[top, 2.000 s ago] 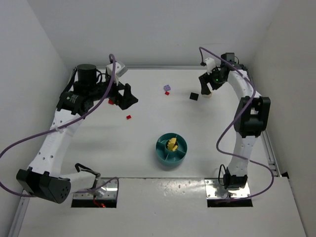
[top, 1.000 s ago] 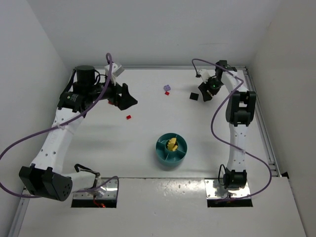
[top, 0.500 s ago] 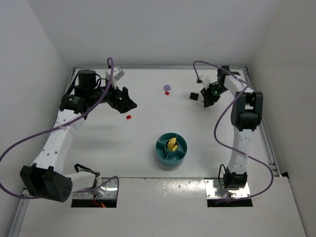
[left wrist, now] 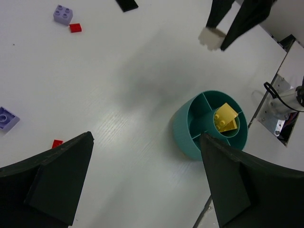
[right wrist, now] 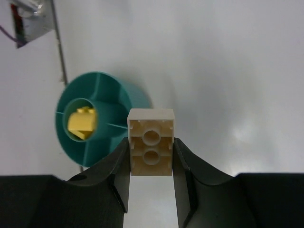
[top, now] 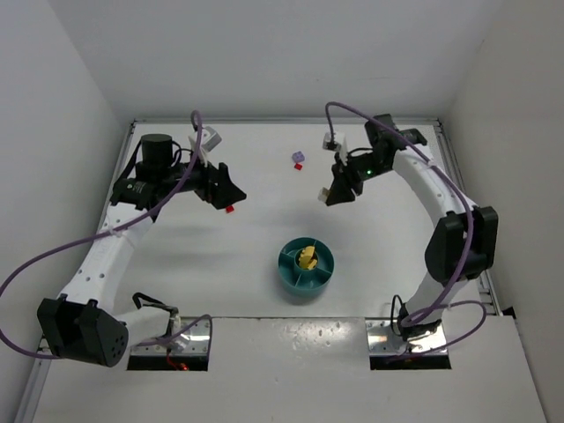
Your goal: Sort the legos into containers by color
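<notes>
I will move my right gripper back and down next, over the dish's far wedge section. That section looks empty, while yellow fills the dish's centre well.
My right gripper [right wrist: 151, 156] is shut on a pale tan lego [right wrist: 151, 141], held studs-down above the table. In the top view this gripper [top: 333, 196] hangs up-right of the round teal dish [top: 293, 273], apart from it. The dish [right wrist: 109, 97] has a yellow lego [right wrist: 81, 124] in its centre well. My left gripper [top: 231, 187] is open and empty at the left, above a red lego [top: 229, 209]. From the left wrist I see a lilac lego [left wrist: 62, 14] beside a red one [left wrist: 75, 27], another lilac one [left wrist: 7, 118], and a black one [left wrist: 126, 4].
White walls close in the table on the left, back and right. A metal rail [top: 480, 264] runs along the right edge. Purple cables loop from both arms. The wedge sections of the dish look empty.
The right arm has swung from the far right corner toward the middle, carrying the tan lego away from the black one. The left gripper has drifted slightly nearer, still open.
</notes>
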{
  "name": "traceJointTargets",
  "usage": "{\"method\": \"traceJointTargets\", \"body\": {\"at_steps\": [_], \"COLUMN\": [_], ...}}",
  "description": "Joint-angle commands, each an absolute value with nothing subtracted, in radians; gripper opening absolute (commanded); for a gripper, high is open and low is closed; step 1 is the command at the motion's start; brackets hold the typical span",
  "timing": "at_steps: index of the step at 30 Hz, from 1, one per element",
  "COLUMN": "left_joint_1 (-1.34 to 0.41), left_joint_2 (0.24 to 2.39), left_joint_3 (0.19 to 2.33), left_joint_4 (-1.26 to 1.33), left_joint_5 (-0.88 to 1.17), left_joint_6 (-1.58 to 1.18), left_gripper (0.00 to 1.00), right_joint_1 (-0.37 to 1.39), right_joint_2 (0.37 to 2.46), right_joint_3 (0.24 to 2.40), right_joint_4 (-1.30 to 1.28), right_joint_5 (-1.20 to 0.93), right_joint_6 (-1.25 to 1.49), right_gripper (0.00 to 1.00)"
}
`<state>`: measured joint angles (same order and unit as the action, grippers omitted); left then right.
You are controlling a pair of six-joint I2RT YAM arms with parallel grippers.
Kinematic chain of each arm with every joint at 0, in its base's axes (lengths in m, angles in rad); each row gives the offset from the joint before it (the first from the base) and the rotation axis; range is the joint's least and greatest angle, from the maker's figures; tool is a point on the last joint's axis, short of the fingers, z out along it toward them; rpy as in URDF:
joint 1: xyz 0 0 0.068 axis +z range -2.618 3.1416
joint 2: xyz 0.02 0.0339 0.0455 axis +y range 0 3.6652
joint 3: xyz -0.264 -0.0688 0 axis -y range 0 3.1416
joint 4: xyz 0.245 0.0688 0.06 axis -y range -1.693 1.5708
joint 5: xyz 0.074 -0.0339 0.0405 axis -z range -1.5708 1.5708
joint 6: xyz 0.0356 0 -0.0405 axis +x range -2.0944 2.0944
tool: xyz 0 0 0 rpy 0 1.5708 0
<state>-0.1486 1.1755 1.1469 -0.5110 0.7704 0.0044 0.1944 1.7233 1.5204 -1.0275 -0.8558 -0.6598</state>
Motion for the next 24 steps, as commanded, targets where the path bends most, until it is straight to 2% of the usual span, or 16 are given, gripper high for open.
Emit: {"method": "traceJointTargets", "body": {"at_steps": [1,10,24], "left_joint_1": [-0.135,-0.126,-0.126], "left_joint_2": [1.131,1.112,1.083], "left_joint_3": [1.15,1.132,1.105], "left_joint_4": [-0.457,-0.457,-0.457], "left_joint_5": [0.795,0.795,0.795], "left_joint_6": [-0.015,-0.015,0.003], "left_gripper": [1.0,1.0,1.0], "right_joint_1": [0.277,0.477,0.617], "right_joint_2": [1.709,1.763,1.836], "right_joint_3": [1.479,1.489,1.488], "right_joint_4": [-1.017,-0.977,-0.985], "right_joint_5": [-0.942,-0.861,-0.761], "right_joint_6": [-0.6,-0.54,-0.54], "right_gripper": [0.02,0.02,0.08]}}
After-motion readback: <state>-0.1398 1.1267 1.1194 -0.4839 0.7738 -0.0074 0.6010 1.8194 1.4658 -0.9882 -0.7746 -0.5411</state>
